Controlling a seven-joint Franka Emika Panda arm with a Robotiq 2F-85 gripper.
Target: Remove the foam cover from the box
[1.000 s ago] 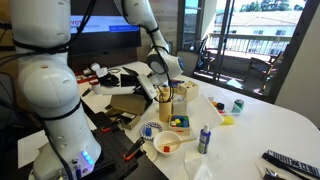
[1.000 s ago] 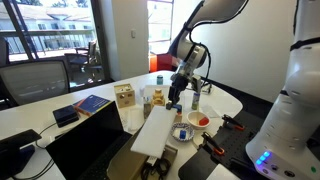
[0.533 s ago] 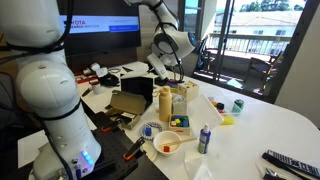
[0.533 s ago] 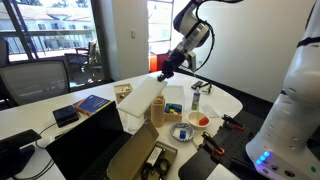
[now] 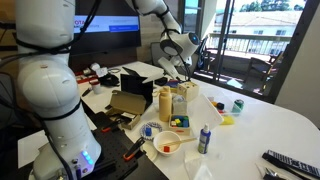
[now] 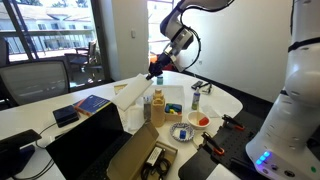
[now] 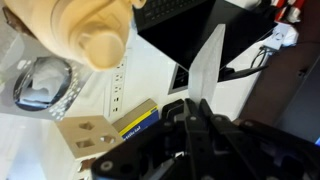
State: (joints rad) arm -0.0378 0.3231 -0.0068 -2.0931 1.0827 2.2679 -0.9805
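Observation:
My gripper moves outward and down toward the gap (image 6: 137, 119) between the tan bottle and the wooden box next, then releases, since the foam cover still hangs high above the table.
My gripper (image 6: 157, 67) is shut on a thin white foam cover (image 6: 136, 87) and holds it in the air, with the sheet hanging down and sideways from the jaws. In the wrist view the foam (image 7: 207, 62) shows edge-on as a pale strip pinched between the black fingers (image 7: 178, 118) of the gripper (image 7: 190, 106). The open brown cardboard box (image 5: 128, 103) lies on the table below and to the side, and its inside shows in an exterior view (image 6: 150, 158). The gripper (image 5: 172, 62) is well above the table.
A tan bottle (image 5: 165, 103), a small box of coloured items (image 5: 180, 121), a bowl (image 5: 167, 143) and a spray can (image 5: 204, 138) crowd the table under the gripper. The white base of my arm (image 5: 50, 100) stands close by. A bottle top (image 7: 95, 35) and a book (image 7: 110, 135) show below the wrist.
The gripper has risen and swung away from the box with the foam cover in it. The sheet has come off the box, whose inside now shows.

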